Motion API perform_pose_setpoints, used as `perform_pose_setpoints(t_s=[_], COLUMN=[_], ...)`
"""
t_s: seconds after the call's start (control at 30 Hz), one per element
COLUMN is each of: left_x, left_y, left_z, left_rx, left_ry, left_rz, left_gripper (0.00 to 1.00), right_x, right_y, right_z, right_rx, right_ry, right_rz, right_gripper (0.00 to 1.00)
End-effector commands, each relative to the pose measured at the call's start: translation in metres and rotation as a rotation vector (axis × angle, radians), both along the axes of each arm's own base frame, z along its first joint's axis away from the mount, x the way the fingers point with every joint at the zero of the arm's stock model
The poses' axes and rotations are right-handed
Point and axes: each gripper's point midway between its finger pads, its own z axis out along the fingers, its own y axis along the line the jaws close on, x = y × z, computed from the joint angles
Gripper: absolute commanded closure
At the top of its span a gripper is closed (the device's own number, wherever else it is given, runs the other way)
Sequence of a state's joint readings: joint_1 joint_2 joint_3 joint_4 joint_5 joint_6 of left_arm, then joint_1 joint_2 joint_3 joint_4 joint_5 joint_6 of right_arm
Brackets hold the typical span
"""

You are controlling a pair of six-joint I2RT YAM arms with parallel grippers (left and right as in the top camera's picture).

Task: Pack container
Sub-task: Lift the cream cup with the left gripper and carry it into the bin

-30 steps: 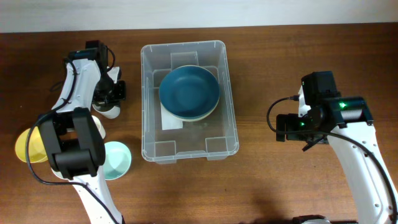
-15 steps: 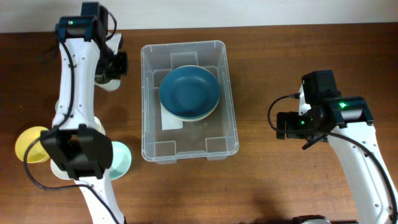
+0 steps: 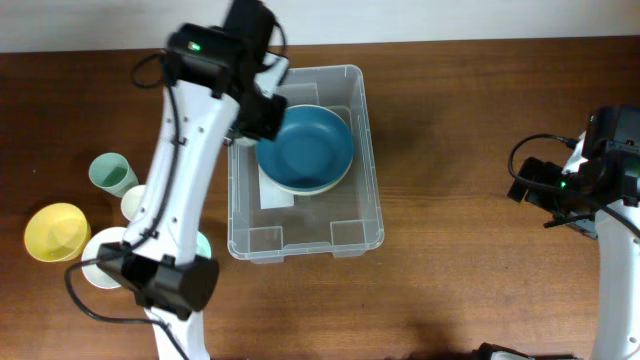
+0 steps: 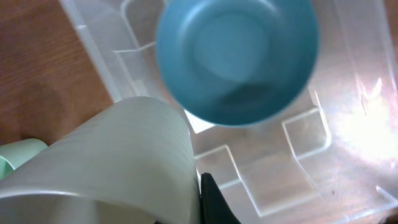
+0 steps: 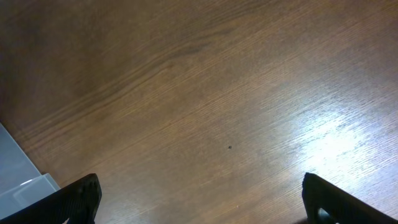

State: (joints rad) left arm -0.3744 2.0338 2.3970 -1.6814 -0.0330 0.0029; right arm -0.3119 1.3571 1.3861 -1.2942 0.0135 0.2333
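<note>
I will swing my left gripper back and down to let go of the cup, because the container's bare near corner (image 3: 340,226) (image 4: 307,134) is below that gripper and to its right in the overhead view.
The clear container (image 3: 371,150) stands mid-table with a blue bowl (image 3: 305,148) in its back half, resting over a white label (image 3: 276,196). My left gripper (image 3: 262,108) hangs over the container's back left part, shut on a pale cream cup (image 4: 112,162). In the left wrist view the cup fills the lower left, with the blue bowl (image 4: 236,56) and the container floor (image 4: 311,143) below it. One black finger (image 4: 211,202) presses the cup's wall. My right gripper (image 5: 202,202) is open and empty over bare wood at the far right (image 3: 545,195).
Left of the container lie a green cup (image 3: 108,173), a cream cup (image 3: 135,200), a yellow bowl (image 3: 55,232), a white bowl (image 3: 100,245) and a teal bowl (image 3: 204,243) partly under my left arm. A container corner (image 5: 18,180) shows in the right wrist view.
My left arm swung right from the table's back left, carrying the cream cup, to over the container. My right arm drew back toward the right edge.
</note>
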Motion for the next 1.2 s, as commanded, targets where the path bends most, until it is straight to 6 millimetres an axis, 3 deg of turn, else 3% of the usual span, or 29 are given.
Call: perform_pose_setpoints(t_s=[0.0,0.17,0.23,0.3,0.43,0.53,0.57,0.73,0.77,0.87,1.0,1.17], left_x=[-0.039,-0.114,-0.128,-0.124,-0.094,-0.081,-0.079,-0.08,-0.082,-0.083,-0.084,-0.082], left_y=[0.002,0.028,0.036,0.033,-0.003,-0.022,-0.033,-0.073,-0.093,-0.117,-0.136,-0.142], left_z=[0.033,0.028,0.02,0.013,-0.004,-0.024,-0.039,-0.085,-0.097,-0.109,-0.12,-0.138], left_rx=[0.015,0.016,0.008,-0.026,-0.146,-0.14,-0.123,-0.127,-0.163,-0.196,-0.205,-0.196], left_ry=[-0.069,-0.008,0.009,-0.004,-0.012,0.017,0.056,0.19,0.233,0.256,0.257,0.286], left_rz=[-0.018,0.048,0.117,0.2,0.192,0.192,0.199,0.287,0.276,0.234,0.242,0.273], left_gripper=[1.0,0.99,0.99,0.99,0.99,0.99,0.99,0.99,0.99,0.99,0.99,0.99], right_x=[0.001,0.001,0.001,0.001,0.0,-0.001,-0.001,0.0,0.0,0.0,-0.001,0.0], right_y=[0.001,0.001,0.001,0.001,0.002,0.002,0.002,0.002,0.002,0.002,0.002,0.003], right_z=[0.009,0.009,0.009,0.009,0.008,0.008,0.008,0.008,0.008,0.008,0.008,0.008], right_rx=[0.005,0.006,0.006,0.006,0.008,0.008,0.008,0.008,0.009,0.009,0.009,0.016], right_ry=[-0.032,-0.032,-0.031,-0.031,-0.025,-0.024,-0.024,-0.024,-0.024,-0.024,-0.024,-0.026], right_rz=[-0.006,-0.006,-0.006,-0.006,-0.005,-0.005,-0.005,-0.005,-0.005,-0.005,-0.006,-0.003], right_gripper=[0.01,0.01,0.01,0.01,0.01,0.01,0.01,0.01,0.01,0.01,0.01,0.01])
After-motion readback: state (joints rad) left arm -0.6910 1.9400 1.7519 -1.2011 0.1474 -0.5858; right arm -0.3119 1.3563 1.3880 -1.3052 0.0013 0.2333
